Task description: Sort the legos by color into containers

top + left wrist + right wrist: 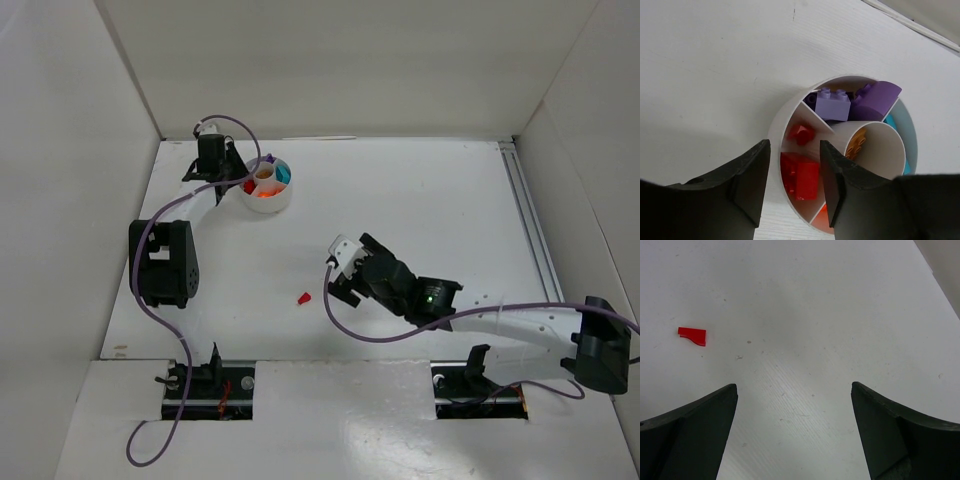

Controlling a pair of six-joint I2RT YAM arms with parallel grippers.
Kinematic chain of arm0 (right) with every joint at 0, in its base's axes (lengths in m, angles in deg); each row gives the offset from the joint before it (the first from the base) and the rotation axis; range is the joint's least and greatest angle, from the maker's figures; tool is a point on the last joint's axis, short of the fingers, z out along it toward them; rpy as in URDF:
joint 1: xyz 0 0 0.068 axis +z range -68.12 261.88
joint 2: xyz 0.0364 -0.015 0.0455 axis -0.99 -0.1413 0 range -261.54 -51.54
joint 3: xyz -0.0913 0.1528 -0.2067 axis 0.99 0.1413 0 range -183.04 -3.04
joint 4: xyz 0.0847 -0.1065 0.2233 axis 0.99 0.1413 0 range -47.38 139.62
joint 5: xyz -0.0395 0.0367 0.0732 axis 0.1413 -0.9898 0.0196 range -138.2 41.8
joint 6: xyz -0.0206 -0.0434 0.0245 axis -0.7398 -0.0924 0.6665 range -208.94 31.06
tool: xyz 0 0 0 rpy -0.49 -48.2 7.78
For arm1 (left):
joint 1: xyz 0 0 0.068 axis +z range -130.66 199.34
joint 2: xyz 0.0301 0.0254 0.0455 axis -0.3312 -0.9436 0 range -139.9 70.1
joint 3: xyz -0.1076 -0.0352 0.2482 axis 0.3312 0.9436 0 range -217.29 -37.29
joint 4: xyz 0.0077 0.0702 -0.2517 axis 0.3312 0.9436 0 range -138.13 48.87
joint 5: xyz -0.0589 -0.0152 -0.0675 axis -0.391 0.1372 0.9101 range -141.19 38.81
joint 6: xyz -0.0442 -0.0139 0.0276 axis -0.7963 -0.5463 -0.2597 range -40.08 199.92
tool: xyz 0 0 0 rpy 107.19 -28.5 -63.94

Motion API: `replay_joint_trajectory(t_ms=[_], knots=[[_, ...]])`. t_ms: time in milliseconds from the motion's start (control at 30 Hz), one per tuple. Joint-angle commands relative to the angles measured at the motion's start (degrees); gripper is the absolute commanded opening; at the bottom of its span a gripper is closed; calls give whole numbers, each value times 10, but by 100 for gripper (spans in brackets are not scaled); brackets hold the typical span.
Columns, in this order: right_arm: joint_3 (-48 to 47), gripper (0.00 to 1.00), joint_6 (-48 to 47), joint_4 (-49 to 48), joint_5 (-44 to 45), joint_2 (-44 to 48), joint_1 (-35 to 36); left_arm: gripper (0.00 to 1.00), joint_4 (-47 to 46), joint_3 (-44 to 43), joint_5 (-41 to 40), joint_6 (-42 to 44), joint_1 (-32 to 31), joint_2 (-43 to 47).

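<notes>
My right gripper lowers its open fingers around the small red lego next, which lies below the gripper and to its left in the top view.
The white round dish (pixel 274 205) (pixel 778 124) stands at the back left, its compartments filled by color. Purple legos (pixel 833 104) share one section and red legos (pixel 803 178) another. A brown-orange piece (pixel 856 145) lies in the central well, with teal (pixel 891 122) and orange (pixel 823 220) at the edges. My left gripper (pixel 241 179) (pixel 793 145) hovers over the red section, open, nothing between its fingers. One small red lego (pixel 303 298) (pixel 692 336) lies alone on the table. My right gripper (pixel 338 272) (pixel 794 386) hangs wide open just right of it, over bare table.
White walls box in the table on the left, back and right. A metal rail (pixel 528 225) runs along the right edge. The left arm's purple cable (pixel 240 125) loops above the dish.
</notes>
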State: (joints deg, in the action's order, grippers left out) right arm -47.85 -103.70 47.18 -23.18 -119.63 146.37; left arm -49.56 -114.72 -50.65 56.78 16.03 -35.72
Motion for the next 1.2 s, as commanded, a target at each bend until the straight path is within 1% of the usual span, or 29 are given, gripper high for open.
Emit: replay_joint_trajectory(t_ms=[0, 67, 133, 167, 200, 233, 267, 300, 367, 400, 433, 467, 500, 533, 567, 633, 667, 733, 767, 800, 833, 900, 1000, 1033, 1167], knots=[[-31, 99, 11, -10, -9, -2, -2, 41, -12, -25, -9, 5, 2, 24], [-31, 99, -5, -10, -27, -7, -2, 41, -7, -25, -9, 5, 2, 41], [-31, 99, -29, -10, -69, -19, -2, 44, -2, -19, -9, 0, 2, 58], [-31, 99, -59, -10, -91, -33, -2, 54, -2, -9, -9, 0, 2, 79], [-31, 99, -74, -17, -137, -44, -2, 62, 5, -1, -9, -5, 2, 93], [-37, 99, -87, -23, -163, -56, -2, 70, 5, 10, 1, -5, 2, 109], [-44, 99, -110, -23, -187, -83, -2, 77, 5, 24, 8, -11, 2, 146], [-44, 99, -119, -36, -226, -98, -2, 86, 5, 63, 20, -16, 2, 169], [-52, 97, -134, -48, -255, -130, -2, 94, 5, 108, 25, -42, 2, 217], [-68, 95, -140, -48, -264, -162, -2, 97, -4, 167, 25, -52, 2, 272], [-77, 91, -147, -53, -282, -177, -2, 99, -11, 198, 25, -59, -5, 300], [-86, 90, -147, -53, -289, -191, -2, 99, -16, 226, 25, -67, -13, 328], [-99, 90, -156, -53, -297, -212, -2, 99, -16, 251, 25, -75, -21, 381], [-105, 87, -156, -53, -305, -221, -2, 99, -16, 291, 19, -82, -32, 407], [-105, 85, -163, -53, -314, -228, -2, 99, -16, 311, 19, -92, -48, 430], [-112, 83, -170, -61, -327, -247, -14, 99, -6, 363, 8, -124, -66, 490], [-112, 80, -179, -61, -352, -252, -20, 99, -6, 379, 2, -132, -78, 507], [-112, 80, -194, -68, -391, -272, -49, 99, 5, 401, -5, -137, -79, 547], [-112, 77, -199, -75, -413, -280, -60, 99, 20, 416, -5, -142, -79, 559], [-112, 74, -200, -75, -458, -288, -73, 99, 30, 423, -16, -152, -84, 570], [-112, 72, -221, -75, -491, -303, -94, 99, 35, 429, -25, -161, -92, 581], [-117, 71, -228, -82, -550, -317, -109, 99, 42, 442, -26, -178, -92, 607], [-131, 71, -252, -82, -588, -345, -118, 99, 36, 449, -26, -178, -92, 625], [-139, 70, -261, -82, -600, -352, -123, 99, 36, 449, -26, -178, -92, 625], [-151, 67, -261, -82, -606, -376, -123, 99, 36, 442, -31, -168, -92, 611]])
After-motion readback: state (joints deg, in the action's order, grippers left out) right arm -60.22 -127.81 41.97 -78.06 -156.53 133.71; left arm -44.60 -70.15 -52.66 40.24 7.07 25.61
